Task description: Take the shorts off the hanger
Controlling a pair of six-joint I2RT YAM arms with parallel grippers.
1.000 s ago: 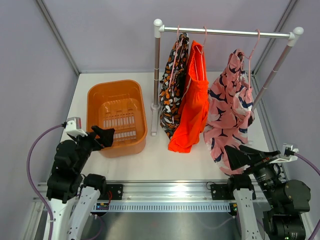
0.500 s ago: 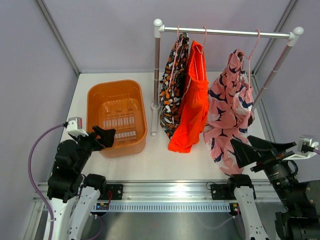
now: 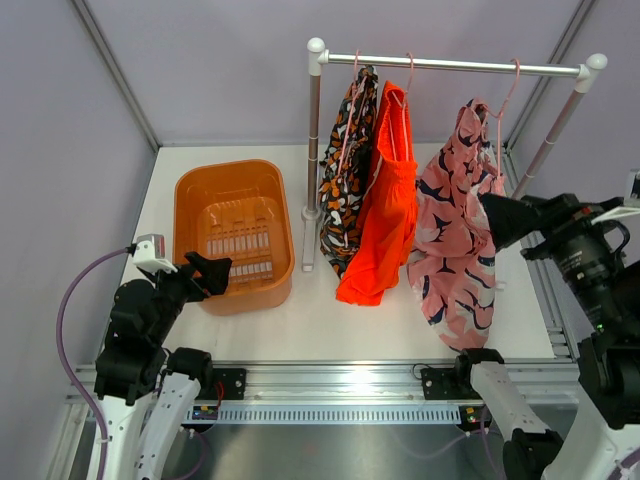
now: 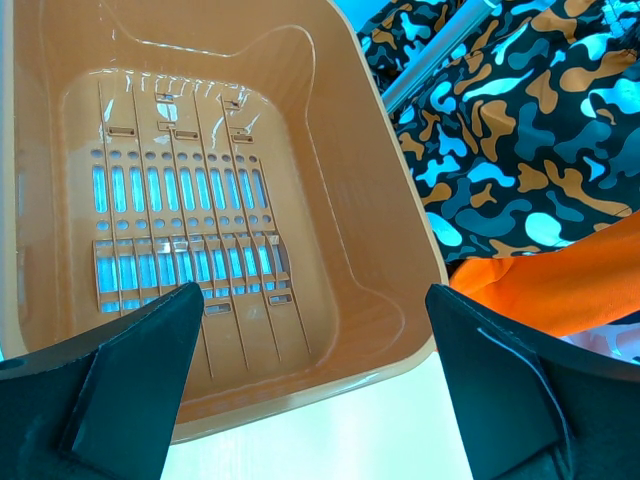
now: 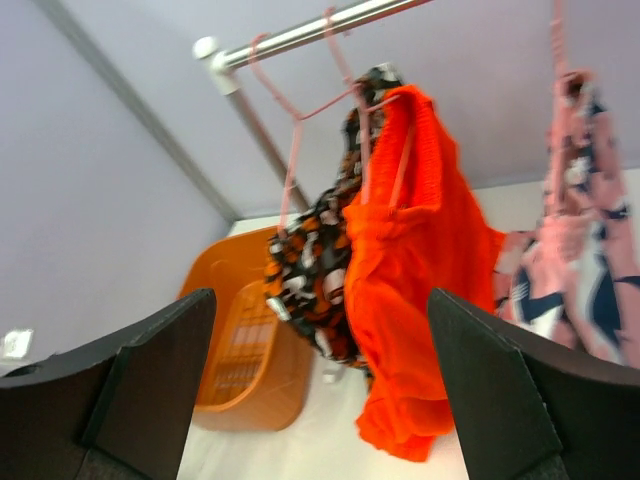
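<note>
The hanger's neck above the pink shorts is uncovered below its hook, so my right gripper should move outward onto it next and turn toward the bar (image 3: 460, 66).
Three shorts hang on pink hangers from a silver rail (image 3: 460, 66). The black patterned shorts (image 3: 347, 170) hang at the left, the plain orange shorts (image 3: 390, 205) beside them, the pink shorts (image 3: 458, 225) at the right. My right gripper (image 3: 500, 220) is open and empty, raised beside the right edge of the pink shorts. Its wrist view shows the orange shorts (image 5: 415, 270), the black patterned shorts (image 5: 315, 280) and the pink shorts (image 5: 585, 250). My left gripper (image 3: 212, 272) is open and empty over the near edge of the orange basket (image 3: 190, 200).
The orange basket (image 4: 380, 200) stands at the left of the white table, nothing in it. The rail stands on a vertical left post (image 3: 313, 150) and a slanted right post (image 3: 550, 135). Grey walls enclose the table.
My right arm has risen and moved back, from low at the table's front right to beside the pink shorts. The left arm has not moved.
</note>
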